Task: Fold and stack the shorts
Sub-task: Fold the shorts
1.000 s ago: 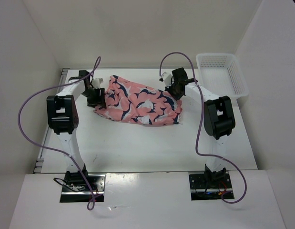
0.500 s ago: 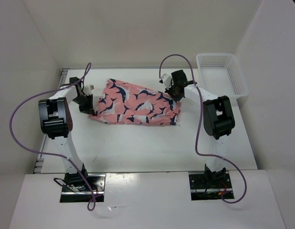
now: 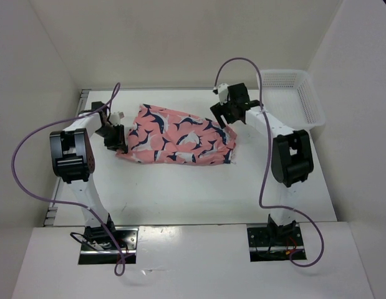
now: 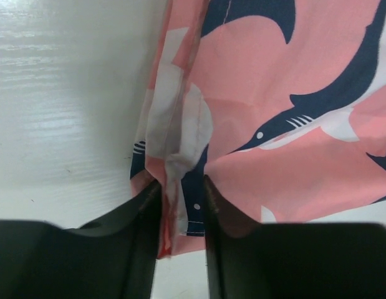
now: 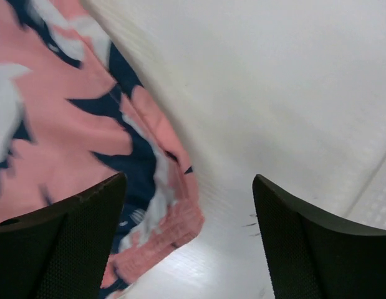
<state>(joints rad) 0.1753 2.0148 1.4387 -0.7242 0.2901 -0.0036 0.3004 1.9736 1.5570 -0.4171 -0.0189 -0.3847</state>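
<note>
The right gripper moves back and down onto the waistband's near end [image 3: 229, 159] next, across from the left gripper, since that end lies lower and farther back.
The shorts [image 3: 177, 136], salmon-pink with navy-and-white whale shapes, lie spread flat across the middle of the table. My left gripper [image 3: 116, 142] is at their left edge. In the left wrist view its fingers [image 4: 143, 212] stand a little apart, astride a bunched fold of the hem [image 4: 177, 143] without pinching it. My right gripper [image 3: 225, 115] hovers over the shorts' far right corner. It [image 5: 189, 187] is wide open, and the ribbed corner of the shorts [image 5: 174, 218] lies loose on the table between the fingers.
A white perforated basket [image 3: 317, 112] stands at the back right, just beyond the right arm. White walls close in the table on the left, back and right. Purple cables loop above both arms.
The shorts were pulled out flatter and a little to the left. The right gripper then opened and drew back from the right corner. The left gripper's fingers loosened on the hem.
</note>
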